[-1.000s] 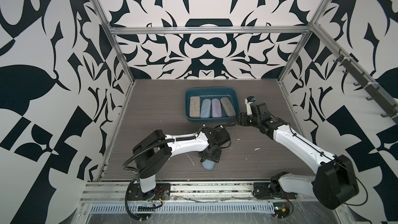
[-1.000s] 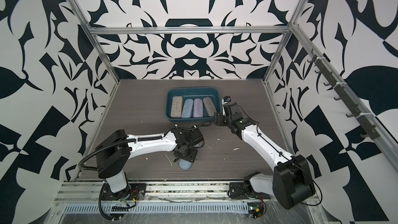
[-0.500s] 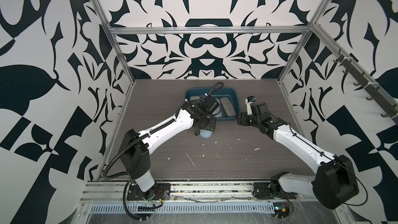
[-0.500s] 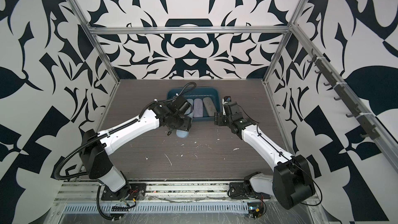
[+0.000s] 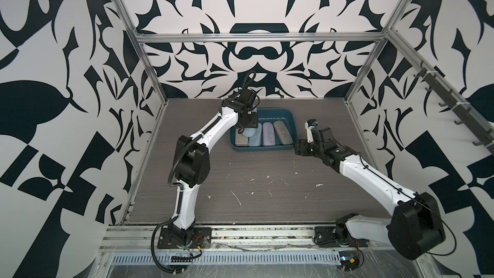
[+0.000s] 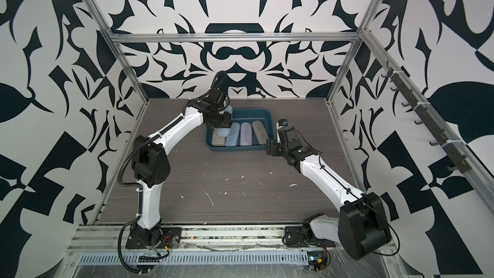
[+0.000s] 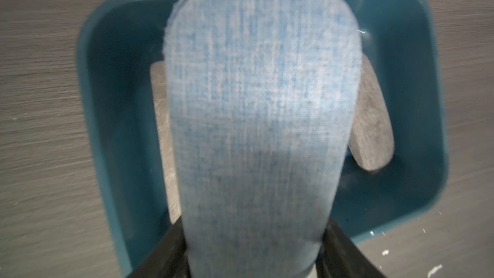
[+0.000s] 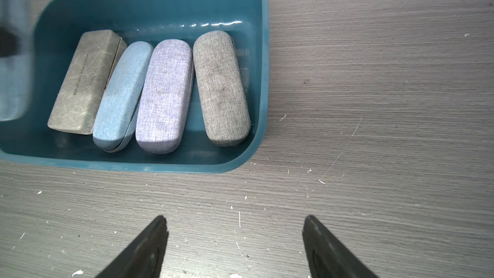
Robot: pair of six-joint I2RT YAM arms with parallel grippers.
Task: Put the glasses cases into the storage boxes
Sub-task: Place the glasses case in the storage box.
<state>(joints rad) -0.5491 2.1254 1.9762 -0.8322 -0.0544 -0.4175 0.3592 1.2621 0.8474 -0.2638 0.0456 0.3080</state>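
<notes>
I should next lower the light blue case in my left gripper into the box (image 5: 263,148) and let go of it on top of the beige and light blue cases that lie side by side below.
The dark teal storage box (image 5: 263,148) (image 6: 240,148) stands at the back middle of the table. Inside lie a beige glasses case (image 8: 83,81), a light blue one (image 8: 120,94), a lilac one (image 8: 163,94) and a grey-brown one (image 8: 222,86), side by side. My left gripper (image 5: 247,129) (image 7: 254,250) is shut on a second light blue case (image 7: 262,119) (image 6: 223,131), hanging over the box's left part above the beige case. My right gripper (image 8: 235,225) (image 5: 297,147) stands open and empty by the box's right front corner.
Small white flecks (image 5: 236,197) dot the grey wood-grain table. Patterned walls with aluminium posts (image 5: 149,76) close in the back and both sides. A rail of dark hooks (image 5: 454,108) runs along the right wall.
My left arm has lifted the light blue case from the table's front and swung it back over the storage box. The right arm has not moved.
</notes>
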